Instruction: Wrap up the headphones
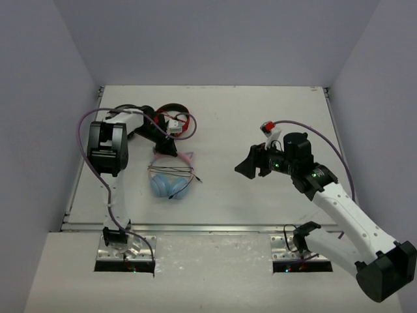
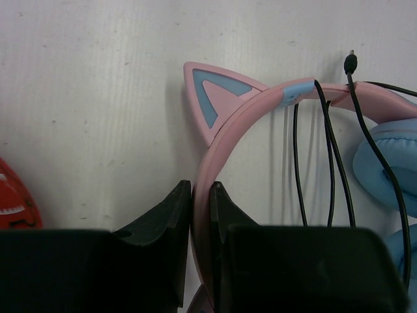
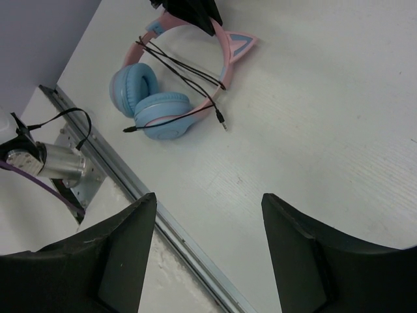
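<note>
My left gripper should next go down a little toward the white table under the pink headband and let go of the headband, because the cable (image 2: 331, 163) already lies looped across it.
The headphones (image 1: 171, 179) lie on the white table left of centre, with a pink cat-ear headband (image 2: 225, 124) and light blue earcups (image 3: 151, 104). Their thin black cable (image 2: 331, 163) is looped across the headband, its plug (image 2: 350, 62) sticking up past the band. My left gripper (image 2: 201, 189) is shut on the pink headband near one cat ear; in the top view it (image 1: 168, 149) sits at the band's far side. My right gripper (image 1: 244, 168) is open and empty, held above the table to the right of the headphones, whose band shows in the right wrist view (image 3: 225, 55).
Red-and-black headphones (image 1: 174, 122) lie just behind the left gripper; a red edge shows in the left wrist view (image 2: 16, 199). A metal rail (image 3: 130, 186) runs along the table's near edge. Grey walls enclose the table on three sides.
</note>
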### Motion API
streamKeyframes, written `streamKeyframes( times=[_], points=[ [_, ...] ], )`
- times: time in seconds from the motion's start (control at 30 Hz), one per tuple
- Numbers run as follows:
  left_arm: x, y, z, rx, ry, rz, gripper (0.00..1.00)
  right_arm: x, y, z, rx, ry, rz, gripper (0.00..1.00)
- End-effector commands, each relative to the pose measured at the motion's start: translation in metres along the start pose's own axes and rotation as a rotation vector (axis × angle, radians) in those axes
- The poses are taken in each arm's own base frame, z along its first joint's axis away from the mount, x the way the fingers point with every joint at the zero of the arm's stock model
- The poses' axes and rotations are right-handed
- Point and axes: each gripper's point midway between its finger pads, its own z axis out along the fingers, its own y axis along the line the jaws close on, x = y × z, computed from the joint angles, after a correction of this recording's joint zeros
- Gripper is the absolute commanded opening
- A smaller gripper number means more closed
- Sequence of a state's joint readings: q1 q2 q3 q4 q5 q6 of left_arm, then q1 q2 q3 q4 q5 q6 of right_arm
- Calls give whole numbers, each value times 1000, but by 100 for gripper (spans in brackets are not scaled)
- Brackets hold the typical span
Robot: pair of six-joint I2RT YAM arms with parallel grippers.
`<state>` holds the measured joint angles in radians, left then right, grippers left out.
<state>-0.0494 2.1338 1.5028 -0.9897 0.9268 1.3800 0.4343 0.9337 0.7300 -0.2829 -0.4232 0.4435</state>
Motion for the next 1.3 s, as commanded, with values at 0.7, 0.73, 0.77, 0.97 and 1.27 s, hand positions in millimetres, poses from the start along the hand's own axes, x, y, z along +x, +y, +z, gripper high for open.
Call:
streamKeyframes(
  times=[0.7, 0.73, 0.77, 0.97, 1.27],
  points=[
    [8, 22, -25, -172, 90, 10, 21, -8, 13, -1, -80, -74, -30, 67],
    [6, 22, -26, -181, 99, 15, 23, -8, 14, -1, -82, -75, -29, 67],
    [3, 22, -24, -187, 113, 27, 26, -8, 14, 0, -85, -75, -31, 67],
    [-27, 26, -31, -274, 140, 95, 31, -10, 13, 0, -80, -83, -33, 67],
    [-82, 9, -72, -502, 160, 150, 100, -14, 9, -1, -49, -88, -47, 67]
  ],
)
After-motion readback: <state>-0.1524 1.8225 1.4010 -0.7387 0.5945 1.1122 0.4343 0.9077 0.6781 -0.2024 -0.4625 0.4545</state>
